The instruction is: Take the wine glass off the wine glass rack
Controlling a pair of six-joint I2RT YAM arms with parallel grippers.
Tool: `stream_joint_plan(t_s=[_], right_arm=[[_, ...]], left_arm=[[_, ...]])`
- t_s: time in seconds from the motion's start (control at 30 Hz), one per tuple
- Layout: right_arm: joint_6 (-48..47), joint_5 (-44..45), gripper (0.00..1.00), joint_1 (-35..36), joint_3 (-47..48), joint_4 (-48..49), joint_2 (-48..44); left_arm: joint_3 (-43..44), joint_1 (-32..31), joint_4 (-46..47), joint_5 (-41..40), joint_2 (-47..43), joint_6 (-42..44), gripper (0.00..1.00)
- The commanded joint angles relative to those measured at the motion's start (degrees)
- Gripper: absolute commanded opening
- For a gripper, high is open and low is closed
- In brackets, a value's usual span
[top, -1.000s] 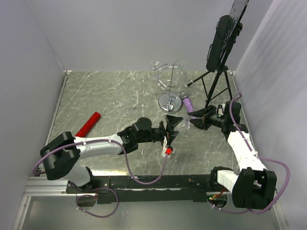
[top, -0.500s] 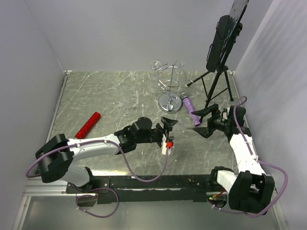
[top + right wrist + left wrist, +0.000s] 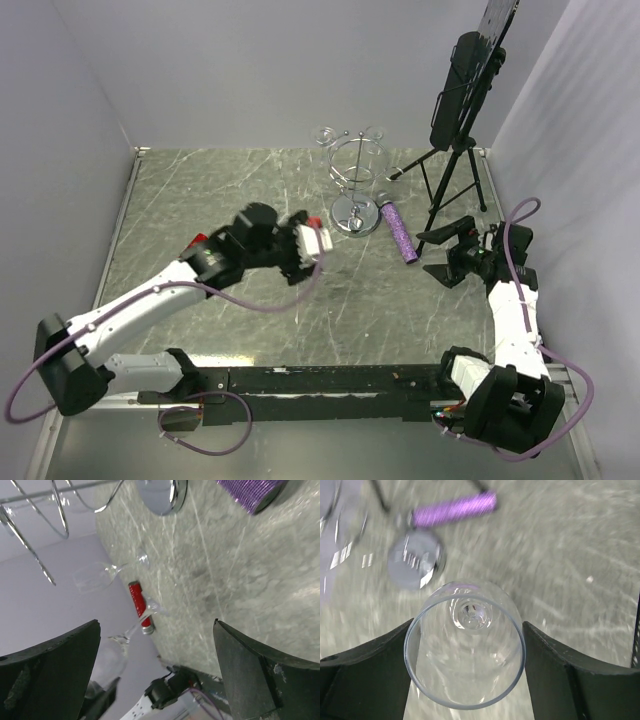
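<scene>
I will next swing my left gripper outward and to its left in the top view and lower the glass to release it, because the tabletop below there is bare.
My left gripper [image 3: 316,240] is shut on a clear wine glass [image 3: 465,675], its fingers [image 3: 365,680] on either side of the bowl. The left wrist view looks down the rim towards the stem. The glass is held above the table, left of the chrome wine glass rack [image 3: 355,175]. The rack's shiny disc base [image 3: 415,560] stands on the table behind it. From the right wrist view the held glass [image 3: 107,660] shows at lower left. My right gripper [image 3: 440,255] is open and empty, right of the rack, its jaws wide apart [image 3: 157,645].
A purple cylinder [image 3: 398,232] lies right of the rack base. A red cylinder [image 3: 139,605] lies at the left, mostly behind my left arm. A black tripod stand [image 3: 455,130] fills the back right. Other clear glasses [image 3: 323,134] hang at the rack's back.
My left arm has swung left and back, carrying the wine glass away from the table's middle. My right gripper has drawn back to the right and opened wide.
</scene>
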Motion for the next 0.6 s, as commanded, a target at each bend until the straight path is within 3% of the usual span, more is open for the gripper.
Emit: stream_joint_plan(t_s=[0.0,0.3,0.37,0.57], right_arm=[[-4.1,2.4,1.00,-2.0,2.9,-2.1,-0.8],[-7.1,5.7,1.00,-4.6,5.0,-3.0,1.4],[-7.4,5.9,1.00,-4.7,5.6,-2.9,2.2],[-7.9,5.9,1.00,-4.8,6.5,-2.8,3.4]], left_arm=[[2.6,7.7,-12.6,3.3,-6.3,-7.8,0.01],[-4.2,26.9,-20.9,-2.3,-19.5,-5.3,0.01],[-5.2,31.9,-19.7,-5.0,-19.6,-6.9,0.01],[-1.6,53.9,-14.5,4.6,-11.1,-11.1,0.02]])
